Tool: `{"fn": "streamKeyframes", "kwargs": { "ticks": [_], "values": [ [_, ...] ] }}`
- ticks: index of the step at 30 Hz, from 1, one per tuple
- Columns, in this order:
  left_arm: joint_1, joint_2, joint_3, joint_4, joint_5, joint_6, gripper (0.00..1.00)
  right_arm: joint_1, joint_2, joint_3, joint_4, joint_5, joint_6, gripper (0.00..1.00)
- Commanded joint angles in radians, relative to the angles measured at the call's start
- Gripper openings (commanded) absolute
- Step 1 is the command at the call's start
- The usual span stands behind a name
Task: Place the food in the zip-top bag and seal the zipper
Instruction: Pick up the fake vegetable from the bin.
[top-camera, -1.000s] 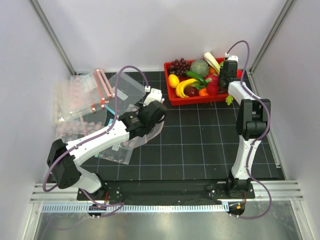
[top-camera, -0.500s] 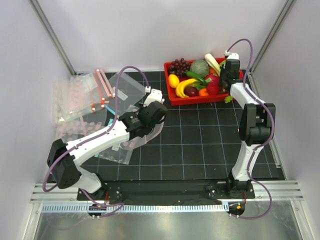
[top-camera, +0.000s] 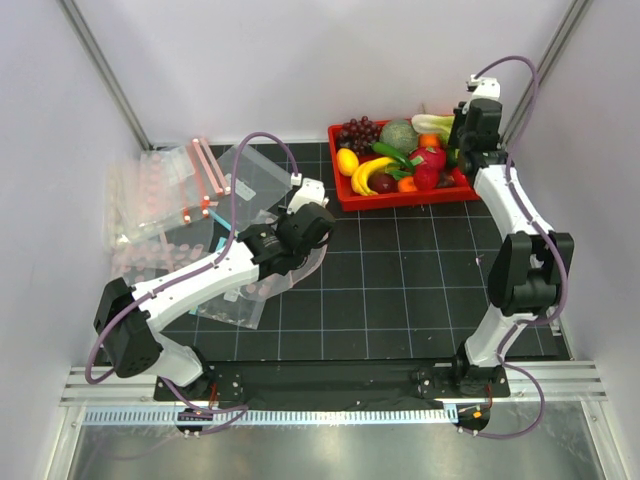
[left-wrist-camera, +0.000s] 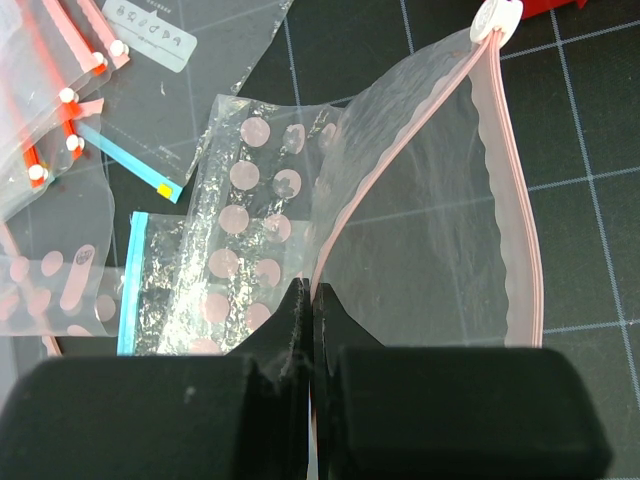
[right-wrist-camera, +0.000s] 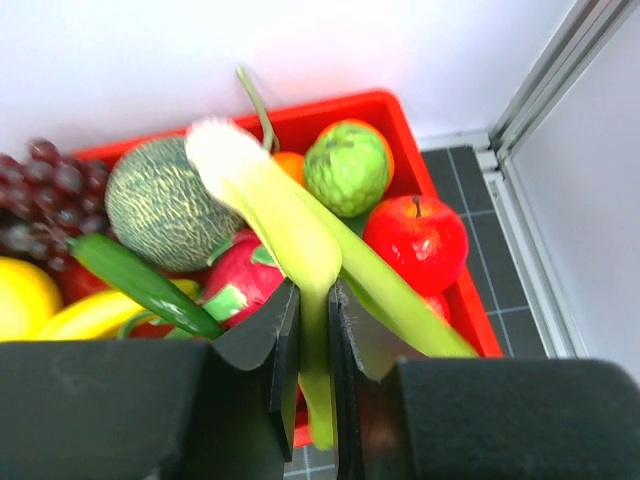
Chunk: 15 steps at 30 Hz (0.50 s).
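My right gripper lifts from the tray next, swings back toward the clear bag, turning, and lowers the celery beside the bag's opening (top-camera: 315, 258), since that gapes open.
My right gripper (right-wrist-camera: 312, 300) (top-camera: 462, 138) is shut on the pale-green celery stalk (right-wrist-camera: 268, 205) (top-camera: 434, 122) and holds it above the back right of the red tray (right-wrist-camera: 330, 112) (top-camera: 400, 198). In the tray lie a red apple (right-wrist-camera: 415, 240), a yellow lemon (right-wrist-camera: 18, 295) (top-camera: 347, 160) and a long dark green vegetable (right-wrist-camera: 140, 285). My left gripper (left-wrist-camera: 312, 292) (top-camera: 300, 235) is shut on the edge of the clear zip-top bag (left-wrist-camera: 430, 220) (top-camera: 308, 265). The bag's mouth gapes. Its pink zipper (left-wrist-camera: 515, 210) runs up to a white slider (left-wrist-camera: 497, 18).
The tray also holds purple grapes (right-wrist-camera: 45, 185), a banana (right-wrist-camera: 90, 315), a netted melon (right-wrist-camera: 160, 205) and a bumpy green fruit (right-wrist-camera: 347, 165). Spare bags lie heaped at the left (top-camera: 160, 190) (left-wrist-camera: 235, 250). A metal frame post (right-wrist-camera: 560, 70) stands beside the tray.
My right gripper closed on the celery and rose toward the back right corner with it. The left arm and the bag have not moved.
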Motion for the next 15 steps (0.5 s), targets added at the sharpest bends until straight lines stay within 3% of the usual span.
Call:
{"fn": "streamKeyframes", "kwargs": {
  "ticks": [1, 8, 15],
  "values": [
    [-0.004, -0.015, 0.020, 0.003, -0.018, -0.007, 0.00, 0.004, -0.117, 0.044, 0.034, -0.020, 0.048, 0.06],
    [-0.002, -0.019, 0.018, -0.001, -0.019, -0.009, 0.00, 0.017, -0.174, 0.090, -0.014, -0.048, 0.099, 0.05],
    [-0.004, -0.048, 0.006, 0.001, -0.053, -0.014, 0.00, 0.170, -0.287, 0.013, -0.020, -0.036, 0.096, 0.05]
  ]
}}
